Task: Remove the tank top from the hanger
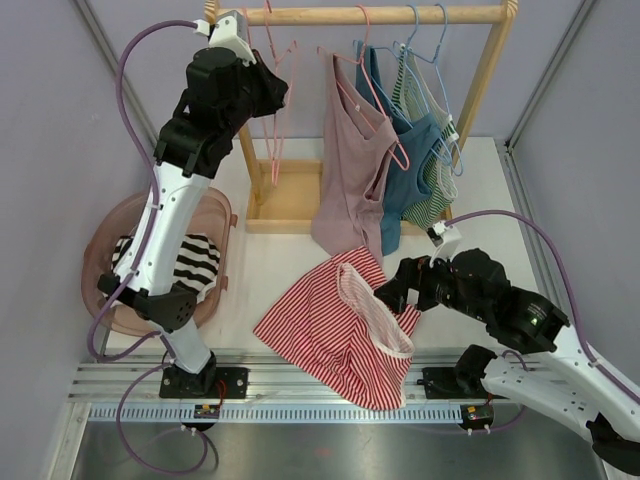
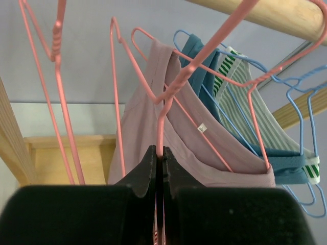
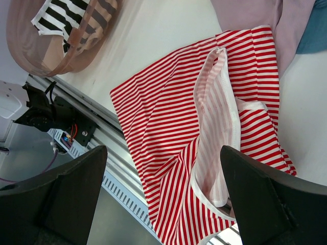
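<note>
My right gripper moves down and left in the top view onto the tank top's pale fold (image 1: 371, 308) (image 3: 217, 124) next, since it stands up from the flatter cloth.
A red-and-white striped tank top (image 1: 335, 325) lies crumpled on the table near the front edge, off any hanger; it also fills the right wrist view (image 3: 168, 117). My left gripper (image 1: 272, 92) is raised at the rack and shut on the wire of a bare pink hanger (image 1: 275, 135) whose hook is over the wooden rod. In the left wrist view the jaws (image 2: 160, 153) pinch that pink wire (image 2: 168, 94). My right gripper (image 1: 400, 290) is open and empty, just above the right side of the striped top (image 3: 162, 153).
A mauve top (image 1: 350, 170), a blue top (image 1: 405, 165) and a green-striped top (image 1: 437, 175) hang on the wooden rack (image 1: 400, 15). Its base tray (image 1: 285, 195) stands behind. A pink basket (image 1: 105, 240) with black-and-white striped cloth (image 1: 190, 262) sits at left.
</note>
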Available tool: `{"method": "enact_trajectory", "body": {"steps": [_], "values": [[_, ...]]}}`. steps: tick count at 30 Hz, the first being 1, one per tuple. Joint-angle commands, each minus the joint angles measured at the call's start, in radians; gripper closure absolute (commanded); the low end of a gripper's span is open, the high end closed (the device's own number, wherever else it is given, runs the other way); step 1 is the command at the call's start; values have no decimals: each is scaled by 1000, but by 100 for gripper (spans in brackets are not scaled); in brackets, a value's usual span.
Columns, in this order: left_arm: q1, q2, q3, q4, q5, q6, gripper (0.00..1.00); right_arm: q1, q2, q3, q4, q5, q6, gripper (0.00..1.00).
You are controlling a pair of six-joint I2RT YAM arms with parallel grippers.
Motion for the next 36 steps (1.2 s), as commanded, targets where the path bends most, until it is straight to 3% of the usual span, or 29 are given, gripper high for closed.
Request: {"method": "enact_trajectory", "body": {"steps": [1,9,16,19,20,23,25,27,31,36], "values": [[36,22,48,138,76,-14,100,5,5,-27,76,-25,11,0],[74,82,60,137,79,-3,100,5,33,-94,129,-84,31,1],[77,87,60,132,94,3,97,5,126,-107,124,-45,23,0],[77,68,60,132,107,0,74,5,197,-109,123,-70,13,0],[77,50,51,132,116,-3,61,6,236,-109,121,-61,17,0],[77,15,32,132,195,-2,50,22,313,-107,103,14,22,1],[76,-34,2,132,246,-2,33,47,379,-101,86,83,39,0],[73,-103,-58,137,271,4,1,66,433,-89,61,142,62,0],[67,-258,-222,183,304,12,1,109,614,-67,41,238,86,1],[64,-453,-394,194,300,24,1,123,773,-83,119,228,103,1]]}}
